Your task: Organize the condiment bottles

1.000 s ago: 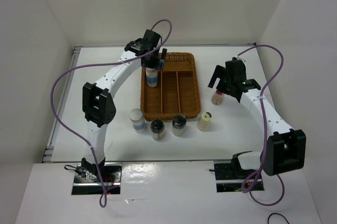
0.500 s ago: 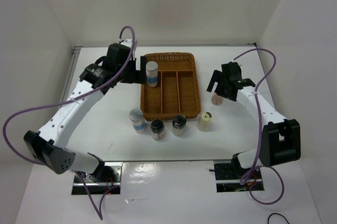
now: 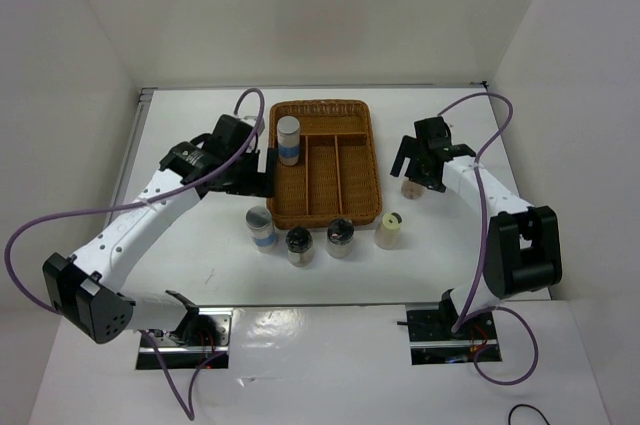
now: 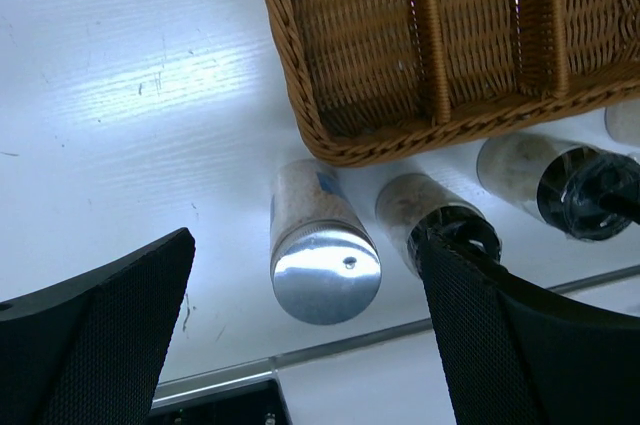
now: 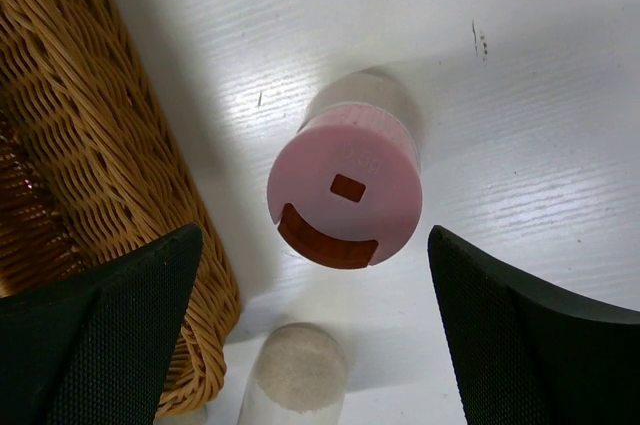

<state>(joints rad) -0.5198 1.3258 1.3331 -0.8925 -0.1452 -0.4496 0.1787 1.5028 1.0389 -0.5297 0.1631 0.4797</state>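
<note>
I should next bring my left gripper down and back onto the white bottle's silver top (image 3: 258, 216) (image 4: 326, 274), as that bottle stands below the open fingers and closer to my base.
My left gripper (image 3: 262, 170) hangs open just left of the wicker tray (image 3: 360, 115), holding nothing. In its wrist view the left gripper (image 4: 307, 241) looks down on a white silver-topped bottle (image 4: 325, 260) beside a black-capped one (image 4: 445, 230). A second white bottle (image 3: 288, 140) stands in the tray's left compartment. In front of the tray stand the white bottle (image 3: 260, 228), two black-capped bottles (image 3: 299, 245) (image 3: 340, 238) and a cream bottle (image 3: 388, 229). My right gripper (image 3: 415, 160) is open above the pink-capped bottle (image 5: 345, 195), its fingers apart from it on both sides.
The tray's edge (image 5: 90, 145) lies close to the left of the pink-capped bottle, and the cream bottle (image 5: 298, 370) stands just in front of it. White walls enclose the table on three sides. Purple cables loop off both arms.
The left gripper has left the white bottle standing in the tray and swung back and up to the tray's left side. The right gripper has shifted slightly over the pink-capped bottle.
</note>
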